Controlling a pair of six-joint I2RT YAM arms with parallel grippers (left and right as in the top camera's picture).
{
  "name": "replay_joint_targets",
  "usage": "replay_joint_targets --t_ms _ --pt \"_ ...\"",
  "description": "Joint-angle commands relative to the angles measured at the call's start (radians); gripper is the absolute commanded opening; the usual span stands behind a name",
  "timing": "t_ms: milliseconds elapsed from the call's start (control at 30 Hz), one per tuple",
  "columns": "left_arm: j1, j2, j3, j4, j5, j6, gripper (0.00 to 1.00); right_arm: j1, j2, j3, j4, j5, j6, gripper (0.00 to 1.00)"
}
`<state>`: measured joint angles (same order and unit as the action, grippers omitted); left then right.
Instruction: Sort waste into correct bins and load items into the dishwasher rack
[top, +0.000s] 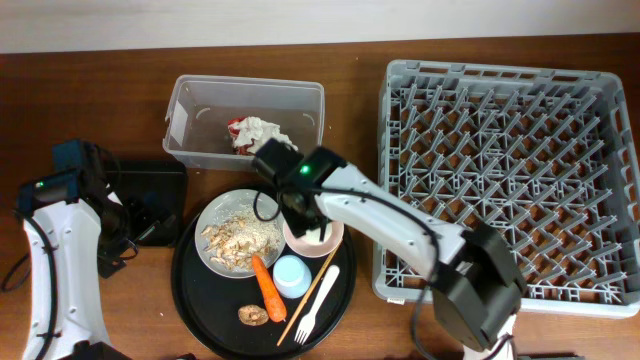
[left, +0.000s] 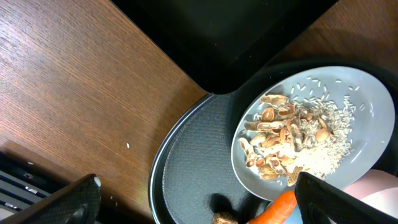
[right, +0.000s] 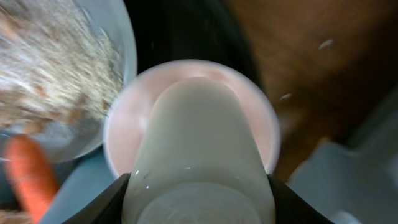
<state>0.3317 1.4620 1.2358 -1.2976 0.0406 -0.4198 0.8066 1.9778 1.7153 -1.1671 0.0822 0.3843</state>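
The cup comes free only after my right gripper next lifts from the pink bowl (top: 298, 243) and reaches the empty rack's side farthest from the tray.
My right gripper (top: 308, 222) is shut on the small white cup (right: 199, 155) and holds it just over the pale pink bowl (top: 298, 243), whose rim also shows in the right wrist view (right: 121, 124). The white plate (top: 215, 215) carries the beige food heap (top: 240, 238). The orange carrot (top: 267, 288), light blue cup (top: 291, 276), brown lump (top: 252, 315), chopsticks (top: 310, 293) and white fork (top: 318, 305) lie on the round black tray. My left gripper (left: 205, 205) is open and empty above that tray's left edge, near the lump (left: 224, 218) and carrot (left: 277, 208).
The clear tub (top: 190, 95) at the back holds a crumpled tissue (top: 258, 130) and a red wrapper (top: 234, 126). The flat black tray (top: 155, 185) lies left of the round black tray (top: 200, 300). The grey dishwasher rack (top: 510, 180) fills the right side.
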Motion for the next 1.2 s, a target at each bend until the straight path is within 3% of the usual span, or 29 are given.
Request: replay_joint_targets --t_ms 0,100,333,433,600,867,1167 --pt "0.006 -0.015 -0.005 0.003 -0.007 -0.012 0.99 -0.079 -0.145 0.138 -0.068 0.047 0.0 0.48" --pt "0.006 -0.015 -0.005 0.003 -0.007 -0.012 0.99 -0.208 -0.235 0.151 -0.127 0.046 0.018 0.48" --pt "0.006 -0.015 -0.005 0.006 -0.007 -0.012 0.99 -0.872 -0.322 0.133 -0.358 0.061 0.013 0.45" --pt "0.006 -0.015 -0.005 0.006 -0.007 -0.012 0.99 -1.096 -0.321 0.115 -0.383 0.061 -0.01 0.46" --pt "0.006 -0.015 -0.005 0.006 -0.007 -0.012 0.99 -1.349 -0.321 0.022 -0.365 0.073 -0.013 0.44" --pt "0.006 -0.015 -0.005 0.006 -0.007 -0.012 0.99 -1.574 -0.321 -0.057 -0.284 0.083 -0.008 0.43" --pt "0.006 -0.015 -0.005 0.006 -0.008 -0.012 0.99 -1.595 -0.32 -0.238 -0.109 0.121 0.018 0.43"
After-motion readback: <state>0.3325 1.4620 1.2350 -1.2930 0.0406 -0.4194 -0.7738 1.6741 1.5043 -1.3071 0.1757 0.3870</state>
